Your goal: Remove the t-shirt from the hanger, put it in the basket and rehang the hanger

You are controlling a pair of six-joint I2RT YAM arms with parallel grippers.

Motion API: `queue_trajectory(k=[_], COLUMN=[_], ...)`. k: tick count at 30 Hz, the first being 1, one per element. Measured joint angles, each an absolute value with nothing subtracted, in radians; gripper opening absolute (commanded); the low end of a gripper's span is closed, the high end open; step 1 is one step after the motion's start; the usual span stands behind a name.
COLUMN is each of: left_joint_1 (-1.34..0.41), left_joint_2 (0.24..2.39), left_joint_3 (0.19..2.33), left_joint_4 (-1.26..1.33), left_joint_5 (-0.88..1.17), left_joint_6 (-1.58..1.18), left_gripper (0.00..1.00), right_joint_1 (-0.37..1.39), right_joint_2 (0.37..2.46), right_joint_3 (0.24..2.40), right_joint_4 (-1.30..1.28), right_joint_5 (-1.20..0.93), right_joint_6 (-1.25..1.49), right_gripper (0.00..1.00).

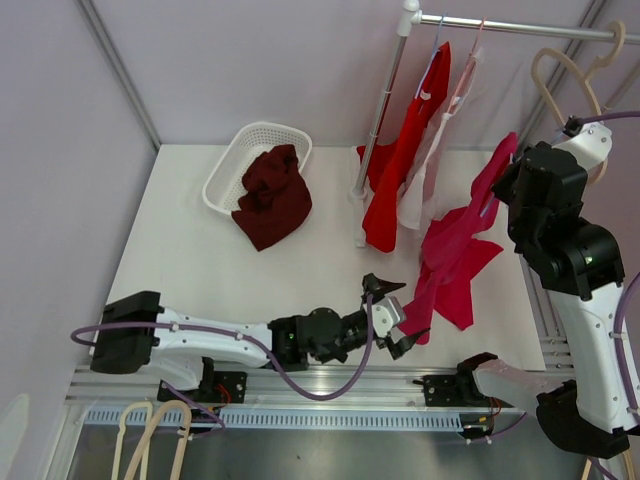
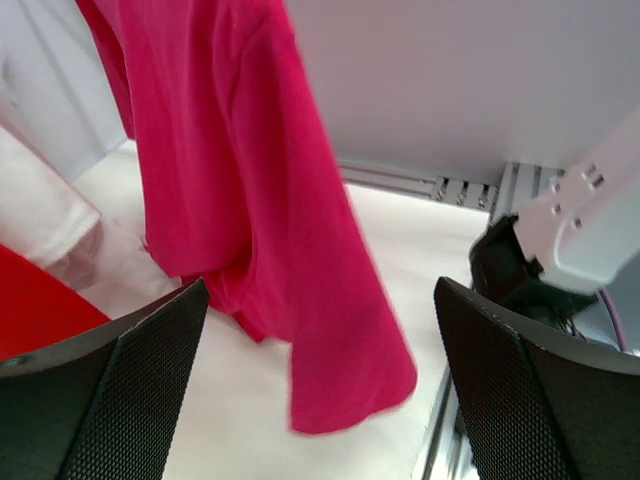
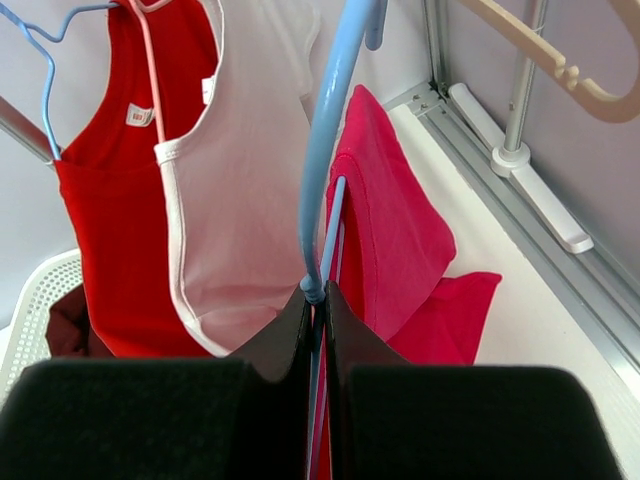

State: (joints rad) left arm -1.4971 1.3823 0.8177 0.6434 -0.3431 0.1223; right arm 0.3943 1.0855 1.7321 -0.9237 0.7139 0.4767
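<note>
I will move my left gripper outward and farther into the cloth next, onto the lower hem of the t-shirt.
A pink t-shirt (image 1: pixel 455 250) hangs from a light blue hanger (image 3: pixel 335 150) and drapes down to the table. My right gripper (image 3: pixel 320 300) is shut on the hanger's neck and holds it up at the right (image 1: pixel 520 185). The shirt shows beside the hanger in the right wrist view (image 3: pixel 400 240). My left gripper (image 1: pixel 392 315) is open, low over the table by the shirt's lower hem. In the left wrist view the shirt (image 2: pixel 250 200) hangs ahead between my open fingers (image 2: pixel 110 400), untouched.
A red shirt (image 1: pixel 400 160) and a white shirt (image 1: pixel 430 150) hang on the rail (image 1: pixel 500 25). A white basket (image 1: pixel 232 165) holds a dark red garment (image 1: pixel 272 195). A beige hanger (image 1: pixel 575 70) hangs at right. Spare hangers (image 1: pixel 150 440) lie at the near edge.
</note>
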Motion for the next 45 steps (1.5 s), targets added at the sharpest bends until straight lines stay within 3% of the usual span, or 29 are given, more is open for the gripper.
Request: queue_trajectory(k=[4, 5, 6, 7, 8, 9, 17, 30, 45], left_joint_1=[-1.496, -1.493, -1.488, -1.481, -1.472, -1.459, -1.432, -1.689, -1.784], left_joint_2=[1.456, 1.476, 1.499, 1.520, 1.534, 1.546, 1.528, 1.300, 1.364], left_joint_3=[0.898, 0.924, 0.958, 0.992, 1.019, 1.046, 1.026, 0.903, 0.809], left_joint_4=[0.667, 0.670, 0.668, 0.662, 0.651, 0.636, 0.588, 0.512, 0.482], left_joint_5=[-0.373, -0.379, -0.384, -0.385, -0.386, -0.387, -0.414, -0.523, -0.540], left_joint_6=[0.150, 0.156, 0.159, 0.159, 0.151, 0.149, 0.141, 0.162, -0.065], left_gripper=[1.00, 0.98, 0.89, 0.72, 0.25, 0.02, 0.01, 0.01, 0.01], right_joint_1=[0.406, 0.410, 0.414, 0.418, 0.421, 0.424, 0.429, 0.435, 0.437], right_joint_2=[1.088, 1.089, 1.088, 1.089, 1.089, 1.089, 1.107, 1.169, 1.174], right_joint_3=[1.732, 1.732, 1.732, 1.732, 1.732, 1.732, 1.732, 1.743, 1.748], right_joint_4=[-0.923, -0.923, -0.923, -0.923, -0.922, -0.922, -0.905, -0.863, -0.898], right_joint_5=[0.714, 0.714, 0.715, 0.715, 0.715, 0.715, 0.726, 0.776, 0.738], right_joint_6=[0.479, 0.479, 0.479, 0.478, 0.478, 0.478, 0.455, 0.361, 0.352], right_gripper=[0.00, 0.00, 0.00, 0.00, 0.00, 0.00, 0.00, 0.00, 0.00])
